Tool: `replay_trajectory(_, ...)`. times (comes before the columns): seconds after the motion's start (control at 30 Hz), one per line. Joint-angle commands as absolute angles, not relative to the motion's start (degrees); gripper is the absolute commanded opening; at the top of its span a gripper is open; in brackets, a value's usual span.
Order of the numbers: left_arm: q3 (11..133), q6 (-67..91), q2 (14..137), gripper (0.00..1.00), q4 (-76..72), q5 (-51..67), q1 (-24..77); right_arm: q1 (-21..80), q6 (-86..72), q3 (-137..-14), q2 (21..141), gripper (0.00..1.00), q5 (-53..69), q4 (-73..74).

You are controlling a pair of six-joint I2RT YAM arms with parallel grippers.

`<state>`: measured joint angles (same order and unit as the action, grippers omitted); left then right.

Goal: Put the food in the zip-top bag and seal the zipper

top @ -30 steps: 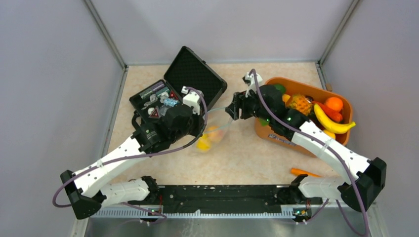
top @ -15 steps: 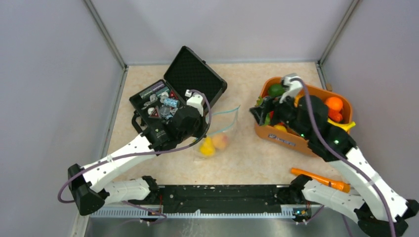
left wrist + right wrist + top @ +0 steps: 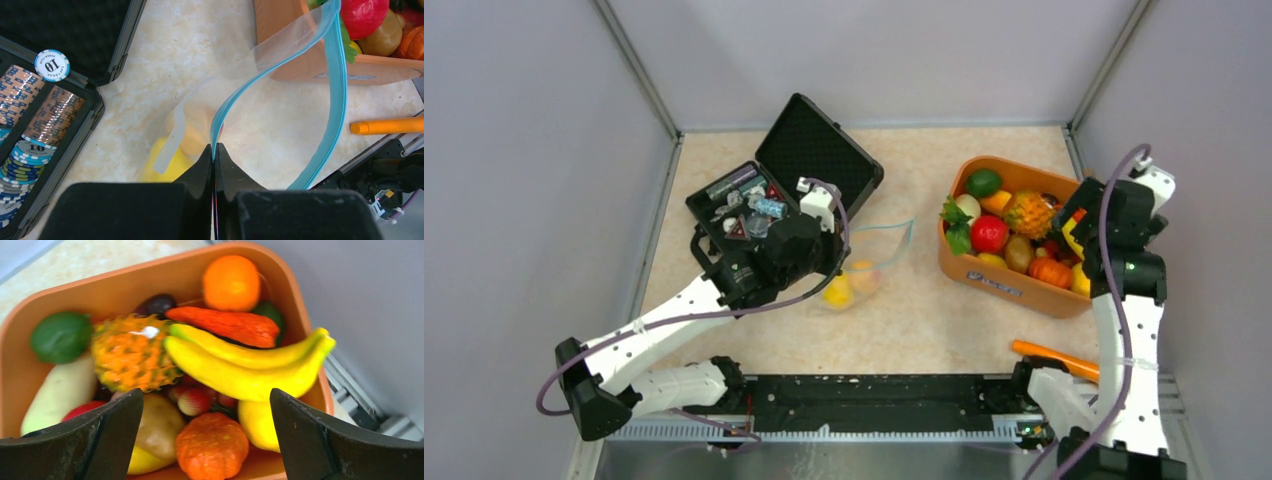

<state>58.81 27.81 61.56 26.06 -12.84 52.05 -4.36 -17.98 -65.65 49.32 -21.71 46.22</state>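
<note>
Next, my right gripper moves to the left in the top view and down onto the brown potato, which lies uncovered beside the pineapple (image 3: 132, 357).
The clear zip-top bag (image 3: 869, 262) lies on the table's middle with its mouth gaping toward the basket. Inside it rest a yellow toy (image 3: 837, 291) and a peach-coloured one (image 3: 864, 275). My left gripper (image 3: 214, 149) is shut on the teal zipper (image 3: 338, 85) at the bag's near corner. The rest of the strip curves free in the air. My right gripper (image 3: 206, 395) hangs open and empty over the right end of the orange basket (image 3: 1014, 290). Below it lie a banana (image 3: 240, 367), a small pumpkin (image 3: 212, 445), a horned melon (image 3: 132, 357) and an orange (image 3: 231, 282).
An open black case (image 3: 819, 150) of poker chips stands at the back left, right beside my left wrist. An orange stick (image 3: 1054, 355) lies near the front edge by the right arm's base. Grey walls enclose the table; the right wall is close to my right wrist.
My right arm has swung from the bag's mouth to the basket's right end, its jaws spreading wide. The left gripper has kept its hold on the zipper; the bag's mouth has sagged.
</note>
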Motion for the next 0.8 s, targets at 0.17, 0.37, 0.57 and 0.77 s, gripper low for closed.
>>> replay_trajectory(0.17, 57.8, 25.0, 59.8, 0.00, 22.5, -11.7, 52.1, -18.0, -26.3, -64.1, 48.1, 0.93, -5.3, 42.8)
replay_trajectory(0.37, 56.9, 23.6, 59.3, 0.00, 21.8, -11.4, 52.1, -18.0, -24.7, -58.0, 50.8, 0.76, 25.1, 35.1)
replay_trajectory(0.57, 57.0, 22.5, 59.6, 0.00, 21.1, -10.2, 52.1, -12.0, -23.1, -56.3, 53.4, 0.64, 20.1, 37.9)
replay_trajectory(0.77, 57.0, 21.8, 60.0, 0.00, 21.2, -10.0, 52.1, -10.2, -10.3, -60.1, 55.2, 0.55, 15.6, 45.1)
